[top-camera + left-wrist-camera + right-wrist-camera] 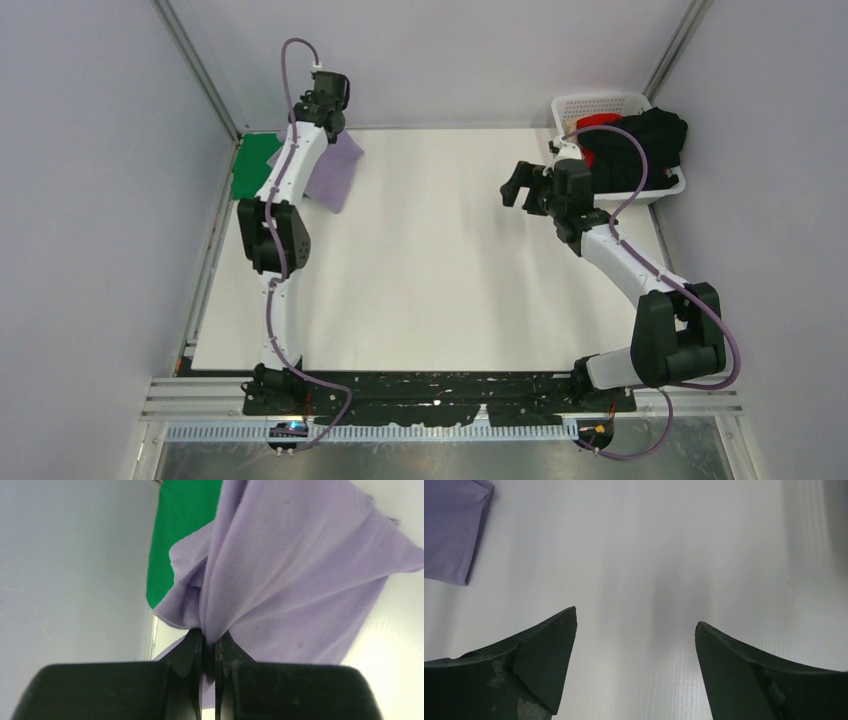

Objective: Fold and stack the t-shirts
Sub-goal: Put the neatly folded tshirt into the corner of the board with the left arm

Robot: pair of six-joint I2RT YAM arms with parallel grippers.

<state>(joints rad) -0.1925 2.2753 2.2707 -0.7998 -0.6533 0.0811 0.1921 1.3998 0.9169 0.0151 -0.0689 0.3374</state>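
Observation:
I should next move my left gripper to the left in the top view, over the green t-shirt point(254, 165), and then down, because the lavender t-shirt point(335, 172) hangs partly beside the green one.
My left gripper point(330, 118) is at the far left of the table, shut on the lavender t-shirt point(335, 172), which hangs folded from its jaws above the table. In the left wrist view the lavender cloth point(295, 575) is pinched at the gripper point(210, 637), and the green t-shirt point(182, 530) lies beneath. The green t-shirt point(254, 165) lies flat in the far left corner. My right gripper point(518, 186) is open and empty above the table's middle right; in its wrist view the gripper point(635, 625) frames bare table. A black t-shirt point(645, 145) and a red one point(600, 122) sit in the basket.
The white perforated basket point(592, 102) stands at the far right corner against the wall. Grey walls close in the table on three sides. The lavender shirt's corner shows at the top left of the right wrist view point(451, 527).

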